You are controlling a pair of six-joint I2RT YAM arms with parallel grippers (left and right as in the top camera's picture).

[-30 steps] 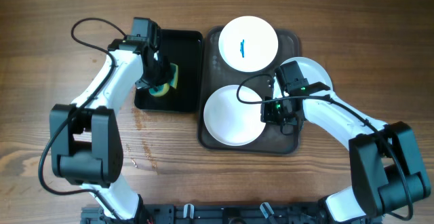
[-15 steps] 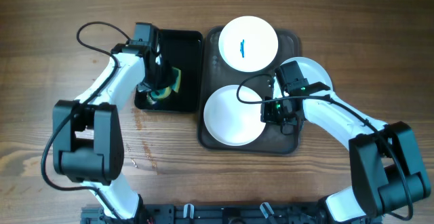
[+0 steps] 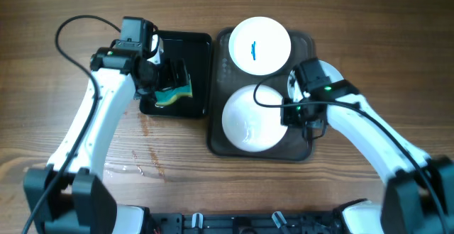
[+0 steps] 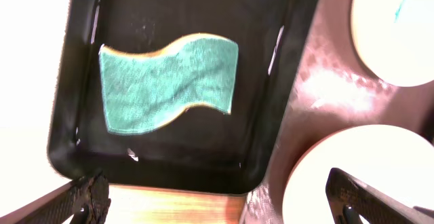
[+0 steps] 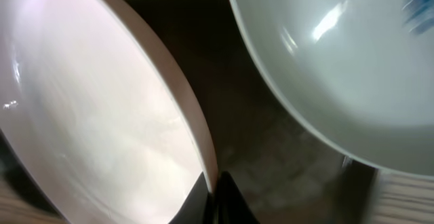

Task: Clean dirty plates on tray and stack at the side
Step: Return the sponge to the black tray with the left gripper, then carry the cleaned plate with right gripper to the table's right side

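Note:
The near plate looks clean, so my right gripper should lift and swing it over the black tray, then release it on the bare table past the third plate (image 3: 380, 88).
The dark brown tray (image 3: 306, 41) carries a white plate with a blue smear (image 3: 259, 46) at the far end and a clean-looking white plate (image 3: 252, 119) at the near end. My right gripper (image 3: 289, 113) is shut on the near plate's right rim, and in the right wrist view the gripper (image 5: 215, 191) pinches that rim with the plate (image 5: 95, 108) tilted. A third plate (image 3: 332, 74) lies at the tray's right edge, partly under the right arm. My left gripper (image 3: 167, 76) hovers open over a green sponge (image 3: 175, 92); the gripper (image 4: 220, 203) holds nothing, and the sponge (image 4: 169, 81) lies flat.
The sponge rests in a small glossy black tray (image 3: 197, 46) left of the brown tray (image 4: 319, 88). Water drops (image 3: 142, 164) spot the wooden table in front of the black tray. A second plate (image 5: 339, 61) fills the upper right of the right wrist view.
My left gripper has opened, let go of the sponge and risen above it. The near plate has shifted a little to the right in the right gripper's pinch.

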